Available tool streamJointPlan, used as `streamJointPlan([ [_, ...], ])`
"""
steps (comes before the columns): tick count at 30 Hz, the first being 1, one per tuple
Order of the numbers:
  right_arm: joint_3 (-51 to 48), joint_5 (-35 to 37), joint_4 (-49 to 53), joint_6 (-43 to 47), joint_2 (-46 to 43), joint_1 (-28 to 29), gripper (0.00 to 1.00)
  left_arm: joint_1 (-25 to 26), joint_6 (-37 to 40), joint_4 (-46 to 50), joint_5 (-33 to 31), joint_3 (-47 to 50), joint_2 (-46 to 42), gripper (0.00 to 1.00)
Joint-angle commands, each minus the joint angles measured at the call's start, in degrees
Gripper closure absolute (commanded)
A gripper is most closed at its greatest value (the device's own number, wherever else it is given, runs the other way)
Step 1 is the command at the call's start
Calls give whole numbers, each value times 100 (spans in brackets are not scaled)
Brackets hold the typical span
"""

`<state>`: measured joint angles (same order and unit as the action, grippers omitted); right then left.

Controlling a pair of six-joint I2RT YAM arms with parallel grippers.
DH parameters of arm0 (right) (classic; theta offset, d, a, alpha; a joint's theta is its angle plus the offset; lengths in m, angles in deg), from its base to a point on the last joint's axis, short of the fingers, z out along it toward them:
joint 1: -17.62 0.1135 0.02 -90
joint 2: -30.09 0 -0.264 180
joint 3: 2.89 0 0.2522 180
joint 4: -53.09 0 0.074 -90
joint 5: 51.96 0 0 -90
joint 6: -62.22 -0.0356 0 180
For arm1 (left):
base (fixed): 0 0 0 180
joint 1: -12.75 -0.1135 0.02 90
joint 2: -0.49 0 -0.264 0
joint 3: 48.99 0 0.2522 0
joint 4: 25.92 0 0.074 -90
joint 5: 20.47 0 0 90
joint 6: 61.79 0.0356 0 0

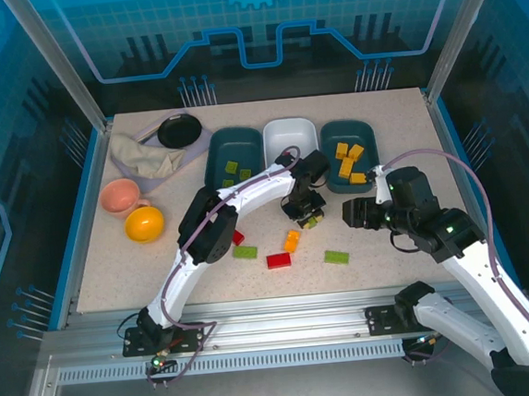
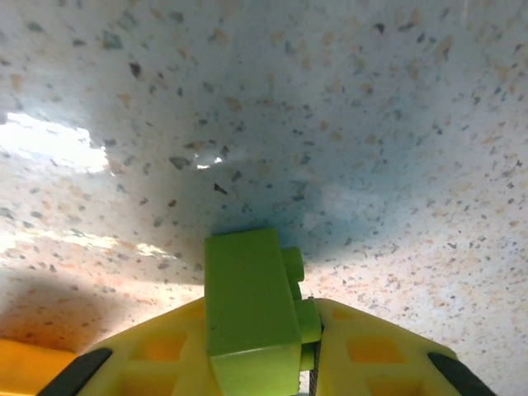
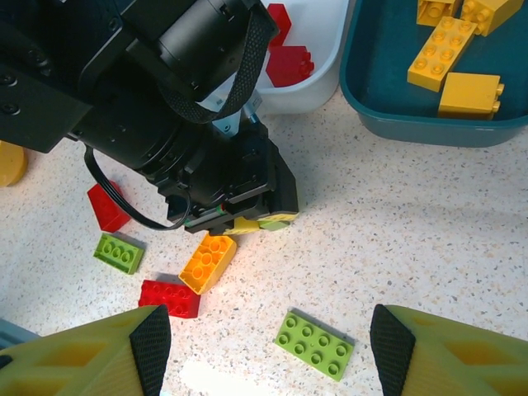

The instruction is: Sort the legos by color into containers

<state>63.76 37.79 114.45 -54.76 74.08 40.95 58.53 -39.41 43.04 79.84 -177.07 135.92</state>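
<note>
I should lift my left gripper next and move it outward over the teal tub of green legos, then lower it inside and release its lime green lego, since the colors match.
My left gripper (image 2: 272,351) is shut on a lime green lego (image 2: 247,305), just above the speckled table. From above, this gripper (image 1: 307,218) hangs in front of the white tub (image 1: 288,133). The right gripper (image 3: 272,351) is open and empty, over a flat green lego (image 3: 314,346); from above it (image 1: 354,213) sits right of the left one. An orange lego (image 3: 209,262), a red one (image 3: 170,298) and another green one (image 3: 117,252) lie loose. The left teal tub (image 1: 213,156) holds green legos, the right teal tub (image 1: 373,156) yellow ones, and the white tub (image 3: 307,97) red ones.
A pink bowl (image 1: 119,196) and an orange bowl (image 1: 144,224) stand at the left. A black dish (image 1: 179,129) and a beige cloth (image 1: 145,156) lie at the back left. The left arm (image 1: 237,196) arches over the table's middle.
</note>
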Motion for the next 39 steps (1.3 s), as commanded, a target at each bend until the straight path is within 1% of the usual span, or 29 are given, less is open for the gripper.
streamJointPlan([
  [1,55,-358,-18,131,-45,77,32,34,18,353,-442,-169,-252,81],
  [5,-23,-1482,-734,254,-33,67,32,-100,262,624,-1008,-112,-847,82],
  [7,-74,-2037,-1214,172,91,68,32,-287,421,700,-1196,-2,-1165,82],
  [9,-119,-2281,-1610,56,295,96,32,-517,612,744,-1348,79,-1398,81],
  [11,-137,-2368,-1900,-38,514,150,32,-768,847,779,-1483,105,-1549,81],
  [14,-106,-2257,-2348,-149,822,241,32,-1285,1142,750,-1492,98,-1617,81],
  [17,19,-2025,-2707,-234,1165,333,32,-1768,1470,473,-1481,62,-1570,80],
  [19,167,-1783,-2887,-261,1424,397,32,-2059,1637,296,-1373,-58,-1386,80],
  [21,331,-1379,-2922,-314,1674,491,32,-2271,1752,288,-1317,-359,-1092,80],
  [23,464,-1135,-3044,-397,1902,530,31,-2444,1847,279,-1248,-710,-756,79],
  [26,641,-962,-3249,-551,2197,550,31,-2612,1955,284,-1168,-1306,-219,79],
  [30,995,-933,-3100,-554,2599,559,31,-2739,1967,445,-1071,-2129,507,78],
  [32,1064,-925,-3047,-538,2699,558,31,-2792,1929,501,-1005,-2341,757,77],
  [35,1156,-868,-2883,-489,2836,572,31,-2835,1871,518,-931,-2412,920,74],
  [36,1206,-840,-2777,-445,2899,571,31,-2846,1875,523,-889,-2411,936,71],
  [39,1306,-682,-2554,-250,3053,650,31,-2847,1908,531,-770,-2404,878,57],
])
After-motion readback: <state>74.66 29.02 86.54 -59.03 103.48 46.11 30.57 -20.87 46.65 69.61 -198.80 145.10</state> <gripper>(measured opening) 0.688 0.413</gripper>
